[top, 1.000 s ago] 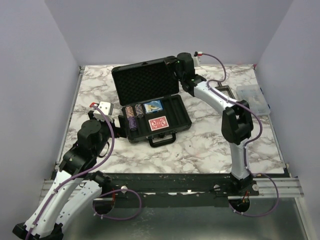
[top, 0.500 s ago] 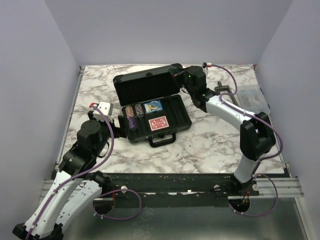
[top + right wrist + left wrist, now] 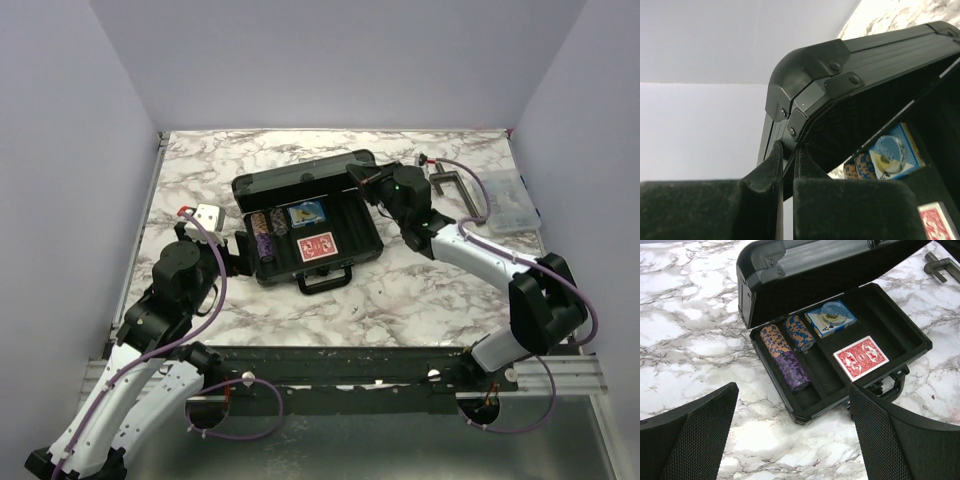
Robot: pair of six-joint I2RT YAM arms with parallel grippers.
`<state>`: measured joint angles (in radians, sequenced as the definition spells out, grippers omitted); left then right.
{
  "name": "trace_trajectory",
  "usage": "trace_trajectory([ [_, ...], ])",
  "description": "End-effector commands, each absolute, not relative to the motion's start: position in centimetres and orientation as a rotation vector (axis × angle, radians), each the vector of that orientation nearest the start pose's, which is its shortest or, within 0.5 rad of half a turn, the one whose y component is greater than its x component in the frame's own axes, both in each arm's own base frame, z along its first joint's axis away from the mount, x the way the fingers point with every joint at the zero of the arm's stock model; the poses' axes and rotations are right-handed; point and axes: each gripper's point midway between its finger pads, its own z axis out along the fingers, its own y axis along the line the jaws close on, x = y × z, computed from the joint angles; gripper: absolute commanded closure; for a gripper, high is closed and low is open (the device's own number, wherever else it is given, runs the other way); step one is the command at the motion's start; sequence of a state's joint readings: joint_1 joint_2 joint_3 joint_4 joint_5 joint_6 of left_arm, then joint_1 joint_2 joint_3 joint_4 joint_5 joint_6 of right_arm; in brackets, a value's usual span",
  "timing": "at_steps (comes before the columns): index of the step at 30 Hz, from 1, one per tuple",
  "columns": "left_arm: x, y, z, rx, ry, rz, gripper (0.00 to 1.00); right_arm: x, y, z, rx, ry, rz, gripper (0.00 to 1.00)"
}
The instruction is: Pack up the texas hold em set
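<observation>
My right gripper should next swing the lid's pinched edge back toward the handle side, over the tray, and let go of it, because the decks and chips are already inside.
The black case (image 3: 366,246) lies mid-table with its lid (image 3: 300,178) tilted about halfway down. My right gripper (image 3: 362,178) is shut on the lid's right edge; the right wrist view shows the fingers (image 3: 776,165) pinching that edge (image 3: 810,70). Inside lie a red card deck (image 3: 316,246), a blue card deck (image 3: 306,212) and chip stacks (image 3: 263,231). In the left wrist view the tray holds the red deck (image 3: 861,357), the blue deck (image 3: 831,317) and the chips (image 3: 787,355). My left gripper (image 3: 238,255) is open and empty, just left of the case.
A clear plastic compartment box (image 3: 505,198) sits at the right edge. A dark T-shaped metal tool (image 3: 452,184) lies beside it, also in the left wrist view (image 3: 940,265). A small white and grey camera (image 3: 209,215) sits on my left wrist.
My right gripper has swung the lid forward and down from nearly upright to about half closed. The left arm has not moved.
</observation>
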<state>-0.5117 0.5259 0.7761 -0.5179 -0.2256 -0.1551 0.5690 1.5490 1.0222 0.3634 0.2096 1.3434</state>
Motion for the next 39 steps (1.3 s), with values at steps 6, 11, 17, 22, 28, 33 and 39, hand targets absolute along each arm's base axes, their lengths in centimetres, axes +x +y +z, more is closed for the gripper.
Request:
trace_trajectory([
  [6,22.8,-8.8,25.8,0.175,1.834,-0.247,0.09,39.3,24.5,20.3,0.873,1.804,1.01,0.99],
  [11,22.8,-8.8,25.7,0.175,1.835,-0.246,0.09,38.1,23.9,18.5,0.89,1.858,0.981,0.88],
  [17,22.8,-8.9,25.8,0.177,1.832,-0.253,0.09,35.5,21.0,15.6,0.968,1.961,0.803,0.35],
  [22,22.7,-9.1,26.0,0.182,1.829,-0.264,0.09,32.4,17.6,13.2,1.033,2.02,0.635,0.29],
  [28,22.6,-9.1,26.1,0.181,1.822,-0.272,0.09,30.5,14.9,14.0,1.008,1.998,0.541,0.28],
  [33,22.5,-9.3,26.1,0.189,1.823,-0.281,0.09,31.3,16.0,18.0,0.807,1.946,0.621,0.33],
  [39,22.5,-9.9,25.9,0.21,1.838,-0.305,0.09,32.4,20.2,21.6,0.497,1.977,0.758,0.38],
])
